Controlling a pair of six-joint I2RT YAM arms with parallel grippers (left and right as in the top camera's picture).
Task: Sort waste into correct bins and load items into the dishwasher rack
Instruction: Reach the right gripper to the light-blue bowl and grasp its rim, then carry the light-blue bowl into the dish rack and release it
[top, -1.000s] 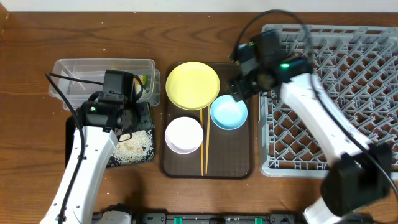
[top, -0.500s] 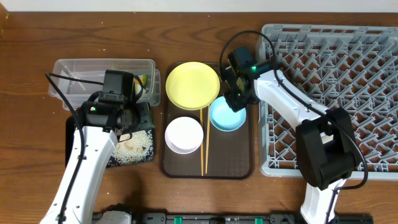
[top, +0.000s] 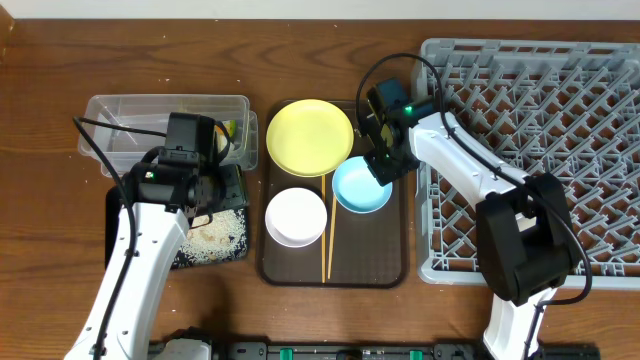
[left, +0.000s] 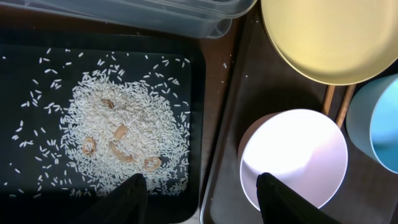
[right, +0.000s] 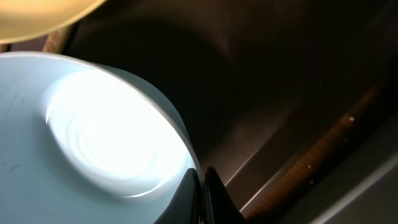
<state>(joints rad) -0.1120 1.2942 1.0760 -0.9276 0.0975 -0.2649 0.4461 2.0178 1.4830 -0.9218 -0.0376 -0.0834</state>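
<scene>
The slots of the rack's far tray-side corner (top: 457, 66) are empty, so my right gripper will next carry the bowl up, outward and toward the right in the overhead view to there, then release it.
My right gripper (top: 383, 165) is shut on the far-right rim of the light-blue bowl (top: 360, 187), which sits on the dark-brown serving tray (top: 370, 250). In the right wrist view the fingers pinch the bowl's (right: 99, 137) thin edge, one inside and one outside. The yellow plate (top: 309, 137), the white bowl (top: 295, 216) and the chopsticks (top: 327, 240) share that tray. My left gripper (left: 202, 180) hangs open over the seam between the black tray (left: 18, 74) and the white bowl (left: 295, 155), holding nothing. Rice scraps (left: 118, 130) lie in the black tray.
The grey dishwasher rack (top: 560, 150) fills the right side. A clear tub (top: 140, 120) stands at the back left with a bit of green wrapper (top: 228, 130) inside. The black tray's edge (top: 112, 230) shows under my left arm.
My right arm came down from the rack's edge to the blue bowl and its jaws closed on the rim. The bowl shifted slightly left. The left arm stayed still.
</scene>
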